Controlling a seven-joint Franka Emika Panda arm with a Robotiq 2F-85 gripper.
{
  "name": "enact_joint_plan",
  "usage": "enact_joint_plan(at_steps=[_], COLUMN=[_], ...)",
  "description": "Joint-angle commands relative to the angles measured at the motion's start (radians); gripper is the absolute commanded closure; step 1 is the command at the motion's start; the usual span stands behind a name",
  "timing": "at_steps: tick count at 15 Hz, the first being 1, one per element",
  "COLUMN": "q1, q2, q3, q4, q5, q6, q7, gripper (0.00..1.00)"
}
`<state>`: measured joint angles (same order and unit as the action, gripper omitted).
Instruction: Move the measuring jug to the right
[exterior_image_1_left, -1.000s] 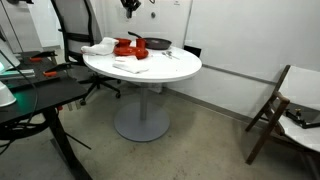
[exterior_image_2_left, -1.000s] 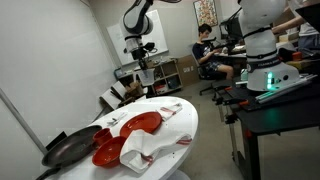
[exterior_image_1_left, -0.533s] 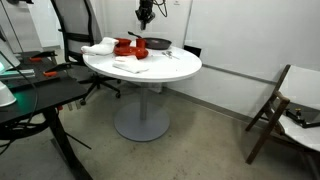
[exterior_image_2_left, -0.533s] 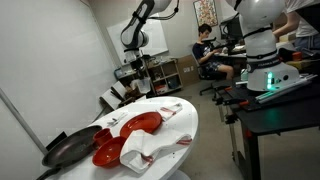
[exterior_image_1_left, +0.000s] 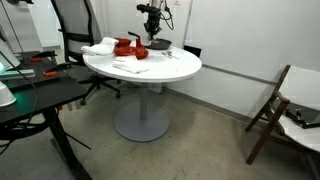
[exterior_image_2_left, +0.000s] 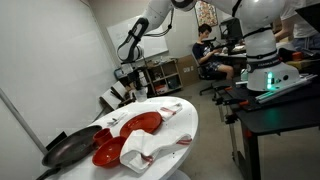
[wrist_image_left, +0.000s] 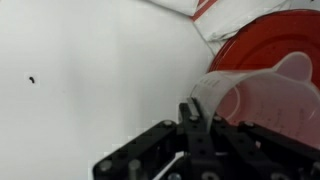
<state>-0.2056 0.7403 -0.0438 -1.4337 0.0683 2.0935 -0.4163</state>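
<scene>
The gripper moves down, away from the red plate, and releases the jug (wrist_image_left: 258, 95) next. The red plate lies below it and bare tabletop to its left in the wrist view.
In the wrist view a translucent measuring jug (wrist_image_left: 258, 95) fills the right side, over a red plate (wrist_image_left: 285, 35) on the round white table (wrist_image_left: 90, 70). My gripper (wrist_image_left: 197, 112) is shut on the jug's rim: the jug wall runs between the dark fingers. In an exterior view the gripper (exterior_image_1_left: 152, 32) hangs a little above the far side of the table (exterior_image_1_left: 170, 68), beyond the red plate (exterior_image_1_left: 160, 45). The jug itself can be seen in the gripper in both exterior views. My arm (exterior_image_2_left: 135, 42) reaches down at the table's far end.
A red plate, a red bowl, a red mug (exterior_image_2_left: 140, 123) (exterior_image_2_left: 106, 152), a black pan (exterior_image_2_left: 62, 150) and white cloths (exterior_image_2_left: 152, 146) lie on the table. A desk (exterior_image_1_left: 40, 95) and office chair (exterior_image_1_left: 75, 25) stand beside it, and a wooden chair (exterior_image_1_left: 285, 105) stands by the wall.
The gripper has moved from high above the red plate rightward and down, and now hangs above the table's end away from the pan.
</scene>
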Motion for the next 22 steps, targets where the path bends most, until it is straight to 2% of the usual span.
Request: enact_joint_plan(at_steps=[1,8,22], q1=[-0.011,-0.041,-0.053], q2=[0.119,0.245,0.401], q3=[0.002,-0.012,-0.008], q4=[0.17,0.324,0.487], q5=[-0.032,-0.056,-0.085], q6=[-0.078,-0.149,-0.238], q7=[0.029,0.045,0.031], gripper=[0.99,0.99,0.99])
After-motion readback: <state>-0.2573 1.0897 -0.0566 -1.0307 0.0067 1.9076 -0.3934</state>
